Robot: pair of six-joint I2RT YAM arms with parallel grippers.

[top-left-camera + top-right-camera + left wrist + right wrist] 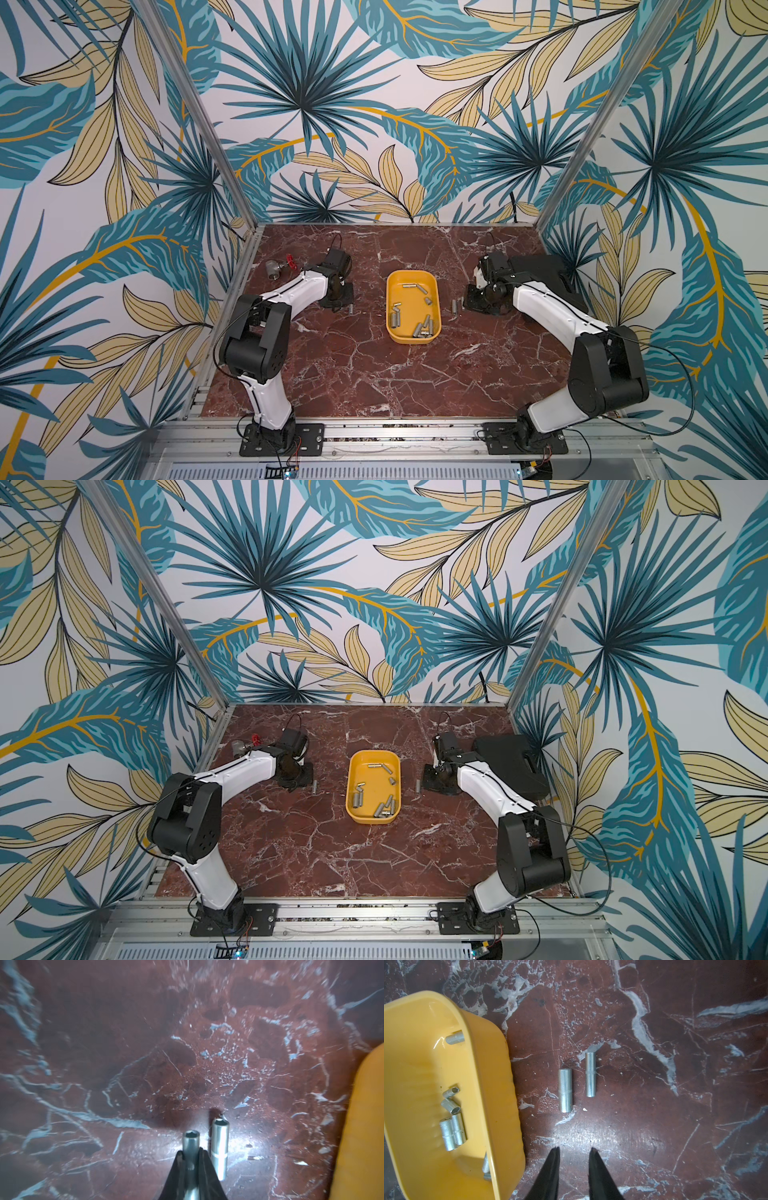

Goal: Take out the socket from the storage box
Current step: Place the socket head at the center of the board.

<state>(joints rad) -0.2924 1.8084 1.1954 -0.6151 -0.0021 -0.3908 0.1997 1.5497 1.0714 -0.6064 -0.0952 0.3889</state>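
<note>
I should lower my left gripper next and let go of the silver socket on the bare marble (204, 1138) beside the lying socket, because that clear spot is just below the gripper.
The yellow storage box (392, 291) (352, 775) sits mid-table and holds several silver sockets (424, 330) (450, 1132). My left gripper (191, 1152) is low over the table to the box's left, shut on a silver socket (191, 1139) whose hex end points forward. Another socket (219, 1147) (350, 308) lies on the marble right beside it. The box wall (361, 1126) shows at that view's edge. My right gripper (575, 1149) hovers open on the box's other side, with nothing between its fingers. Two sockets (565, 1091) (590, 1074) lie on the table ahead of it, beside the box wall (500, 1105).
A closed black hard-shell case (548, 278) (511, 766) lies at the far right behind the right arm. A metal valve with a red handle (277, 268) sits at the far left. Aluminium frame posts and patterned walls bound the marble table (374, 374).
</note>
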